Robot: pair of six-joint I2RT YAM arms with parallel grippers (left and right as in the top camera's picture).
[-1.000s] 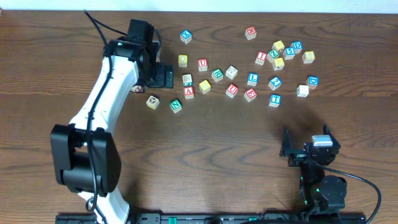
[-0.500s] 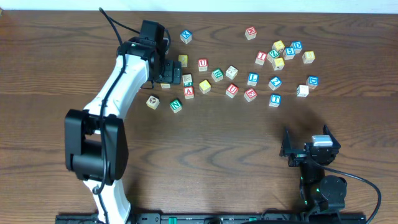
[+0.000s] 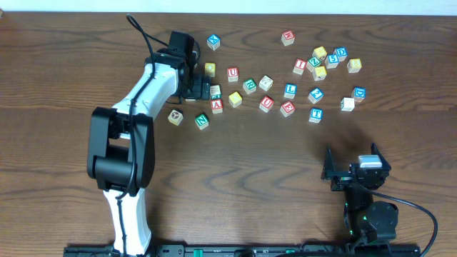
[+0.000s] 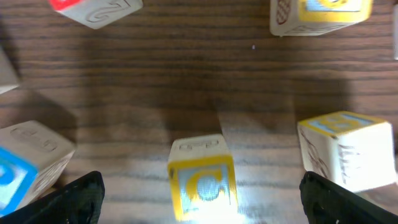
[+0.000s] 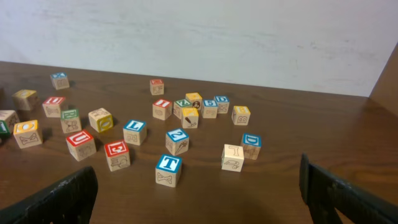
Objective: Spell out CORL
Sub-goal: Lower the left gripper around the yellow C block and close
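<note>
I need to lower my left gripper's open fingers around the sides of the yellow C cube next and close them, because CORL starts with C. The cube stands below, between the fingers.
In the left wrist view a cube with a yellow C face stands on the table between the two wide-apart fingers of my left gripper, touching neither. From overhead this gripper sits against the left end of the cube cluster, beside that pale-topped cube. A yellow-topped cube, a green-topped cube and the blue L cube lie further right. My right gripper rests open near the front right, holding nothing.
Many other lettered cubes are scattered across the far half of the table. A green N cube and a red A cube lie close to my left gripper. A blue T cube is nearest my right gripper.
My left arm has swung to the right, carrying its open gripper up to the left end of the cubes. The right arm has not moved.
</note>
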